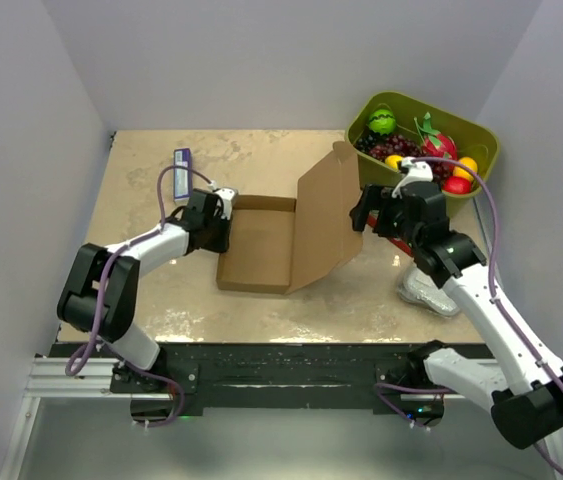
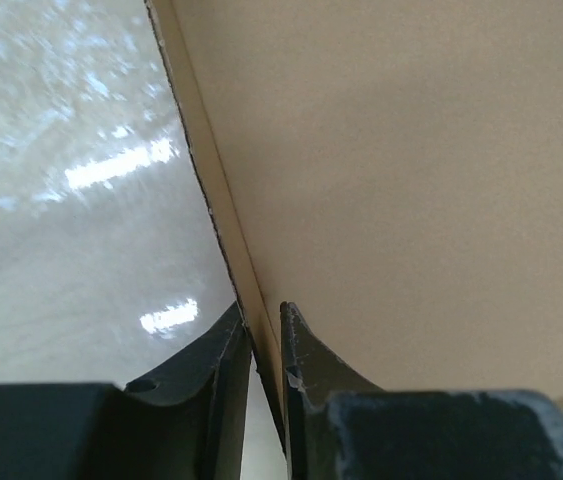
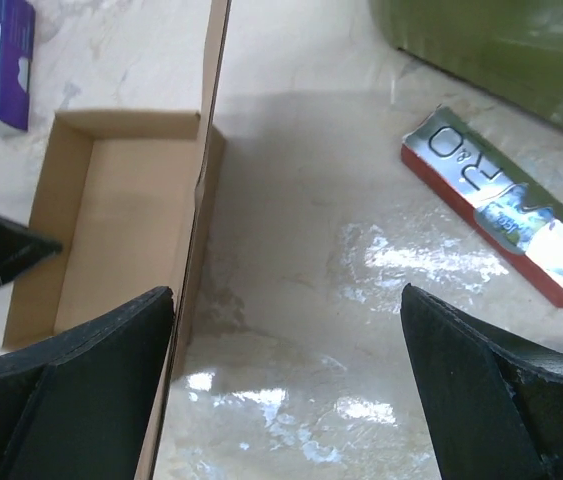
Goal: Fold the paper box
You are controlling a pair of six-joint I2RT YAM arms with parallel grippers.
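Observation:
The robot next needs to pull the open fingers of its right gripper back and down onto the clear plastic bag's packet-side edge, because the bag is lower and closer to the robot's base.
The paper box is brown cardboard, lying open in the middle of the table, with its big lid flap standing tilted on the right side. My left gripper is at the box's left wall. In the left wrist view its fingers are closed to a thin gap with the wall's edge between them. My right gripper is open and empty just right of the raised lid. In the right wrist view the lid's edge runs beside the left finger.
An olive-green bin of fruit stands at the back right, close behind my right gripper. A red and silver packet lies on the table right of the lid. A purple carton lies at the back left. A white object lies under my right arm.

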